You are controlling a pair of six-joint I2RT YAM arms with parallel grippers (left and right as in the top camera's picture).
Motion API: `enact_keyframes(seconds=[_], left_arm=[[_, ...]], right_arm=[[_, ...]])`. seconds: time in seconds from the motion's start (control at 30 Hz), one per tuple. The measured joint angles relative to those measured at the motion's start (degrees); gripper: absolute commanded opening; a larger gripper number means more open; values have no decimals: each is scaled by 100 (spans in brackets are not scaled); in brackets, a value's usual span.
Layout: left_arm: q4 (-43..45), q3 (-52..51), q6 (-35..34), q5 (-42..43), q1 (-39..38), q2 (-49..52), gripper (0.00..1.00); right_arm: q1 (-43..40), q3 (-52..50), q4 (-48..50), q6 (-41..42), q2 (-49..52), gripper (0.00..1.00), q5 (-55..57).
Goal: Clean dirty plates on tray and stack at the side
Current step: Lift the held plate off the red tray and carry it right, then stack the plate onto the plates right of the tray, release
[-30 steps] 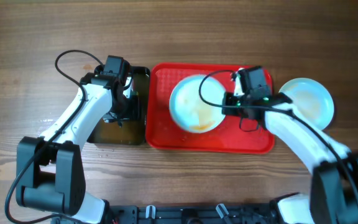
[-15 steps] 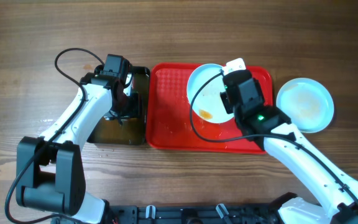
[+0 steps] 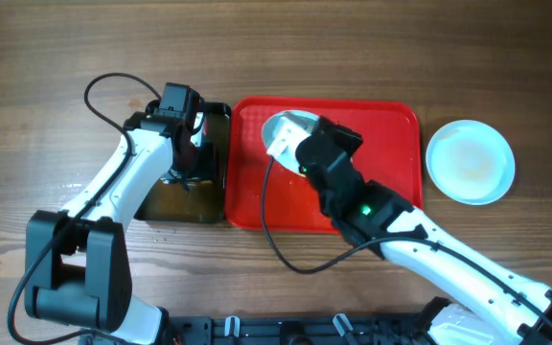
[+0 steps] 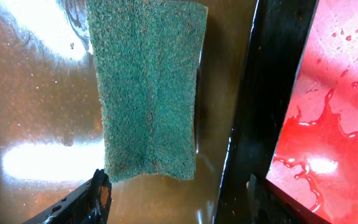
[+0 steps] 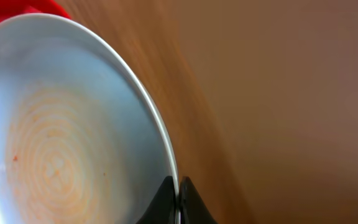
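Observation:
My right gripper goes across and past the red tray (image 3: 391, 134) next, then down over the plate on the tabletop, already aside as the stack's base.
My right gripper (image 3: 287, 144) is shut on the rim of a pale plate (image 3: 295, 122), which it holds tilted on edge above the left part of the red tray (image 3: 391, 134). In the right wrist view the fingertips (image 5: 178, 190) pinch the rim, and the plate's face (image 5: 61, 137) shows faint orange smears. A second plate (image 3: 471, 161) with a faint orange smear lies on the table right of the tray. No third plate shows. My left gripper (image 4: 176, 190) is open and empty above the basin.
A black basin (image 3: 209, 196) of brown water stands against the tray's left side. A green sponge (image 4: 148, 87) floats in it, just ahead of my left fingers. The basin's black wall (image 4: 260, 112) separates it from the wet tray (image 4: 334, 112).
My right arm has lifted the plate from the tray, carried it left across the tray and tipped it on edge. The left arm has not moved.

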Motion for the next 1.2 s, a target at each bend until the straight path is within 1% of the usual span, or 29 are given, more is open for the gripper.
enact_keyframes(seconds=[0.07,0.23,0.3,0.33,0.4,0.43,0.47,0.53,0.63,0.7,0.8,0.87,1.0,1.17,1.2], left_arm=[[4,0,2,0,0,0,68],[26,0,0,0,0,0,66],[39,0,0,0,0,0,66],[44,0,0,0,0,0,66],[44,0,0,0,0,0,66],[44,0,0,0,0,0,66],[44,0,0,0,0,0,66],[44,0,0,0,0,0,66],[46,0,0,-2,0,0,66],[46,0,0,0,0,0,66],[48,0,0,0,0,0,66],[46,0,0,0,0,0,66],[44,0,0,0,0,0,66],[46,0,0,0,0,0,66],[46,0,0,0,0,0,66]], right_arm=[[83,0,264,-435,2,4,140],[87,0,789,-1010,0,4,564],[85,0,793,-935,2,4,625],[52,0,791,-728,0,4,645],[-125,2,664,-81,0,4,647],[-275,4,490,378,0,4,645],[-520,4,227,992,2,4,649],[-1150,7,-498,2562,2,4,664],[-2068,7,-1408,4413,2,4,470],[-2671,4,-1759,5250,2,4,175],[-3742,4,-2291,6452,-2,4,-671],[-4483,4,-2380,6940,-2,4,-1259],[-5554,4,-2597,7396,-2,4,-2048],[-6594,4,-2837,7663,-2,4,-2358],[-6778,4,-2852,7685,-2,8,-2367]])
